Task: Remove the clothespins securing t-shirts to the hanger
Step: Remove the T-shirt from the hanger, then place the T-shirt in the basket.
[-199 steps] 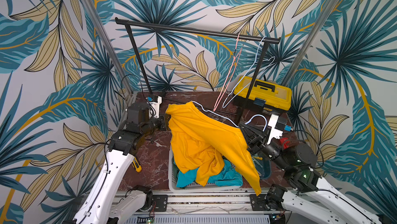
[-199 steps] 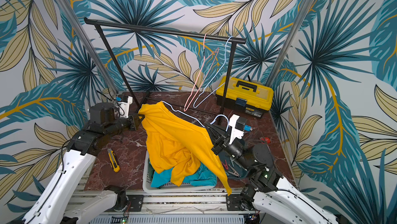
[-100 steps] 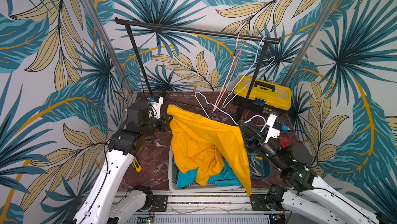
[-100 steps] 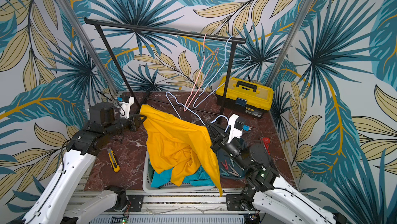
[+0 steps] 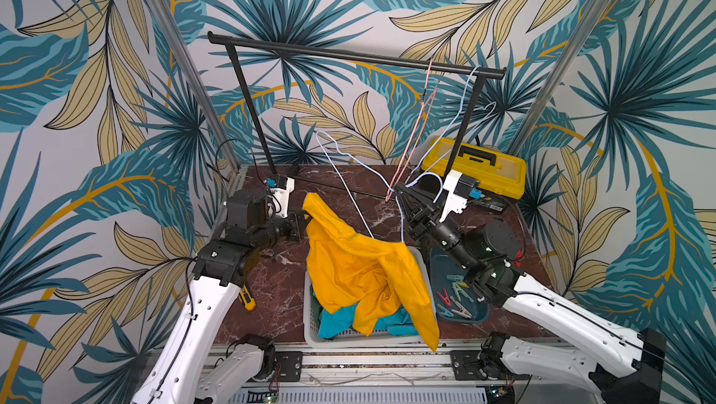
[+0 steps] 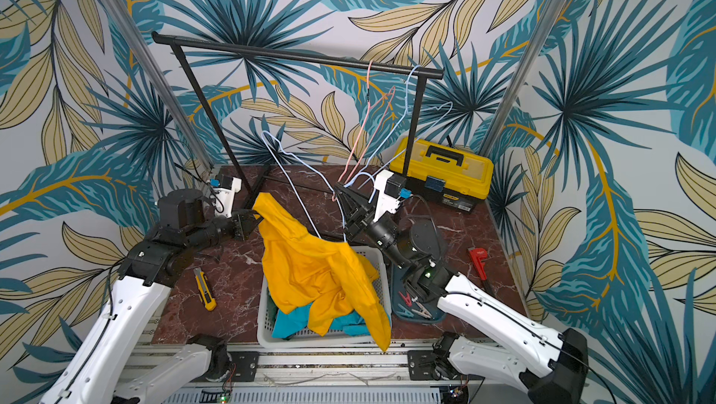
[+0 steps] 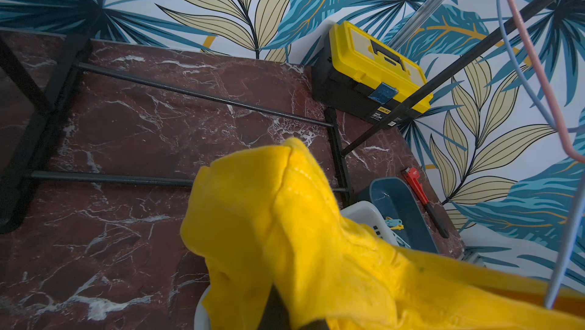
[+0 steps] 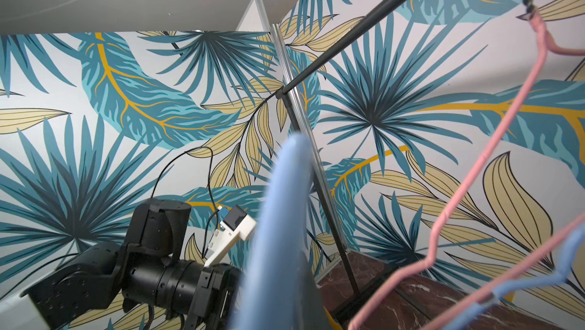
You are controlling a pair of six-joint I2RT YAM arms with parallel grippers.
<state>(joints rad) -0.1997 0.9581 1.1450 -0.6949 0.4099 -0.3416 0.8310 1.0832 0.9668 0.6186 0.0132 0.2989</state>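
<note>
The left gripper moves down and back over the basket's middle [image 5: 370, 292] next and releases the fold, as the golden yellow t-shirt already drapes over the white basket.
A golden yellow t-shirt [image 5: 348, 266] hangs over the white basket [image 5: 348, 340]. My left gripper [image 5: 304, 220] is shut on its raised upper corner; in the left wrist view only a dark finger [image 7: 277, 309] shows under the cloth [image 7: 300, 233]. My right gripper [image 5: 398, 189] is shut on a light blue wire hanger [image 5: 348, 189], which fills the right wrist view as a blurred blue bar [image 8: 278, 233]. The hanger's lower end reaches the shirt's top fold. A turquoise t-shirt [image 5: 333, 322] lies in the basket. Several clothespins [image 5: 455, 295] lie loose in the dark teal tray [image 5: 438, 262].
The black rack [image 5: 348, 55] spans the back, with a pink hanger [image 5: 416, 127] and another blue hanger [image 5: 465, 111] on it. A yellow toolbox [image 5: 476, 167] sits at the back right. A red pipe wrench [image 6: 478, 262] and a yellow utility knife [image 6: 204, 289] lie on the marble table.
My right gripper has risen and moved back with the blue hanger, drawing it out of the yellow t-shirt. The shirt's right side has dropped over the basket. The left arm has barely moved.
</note>
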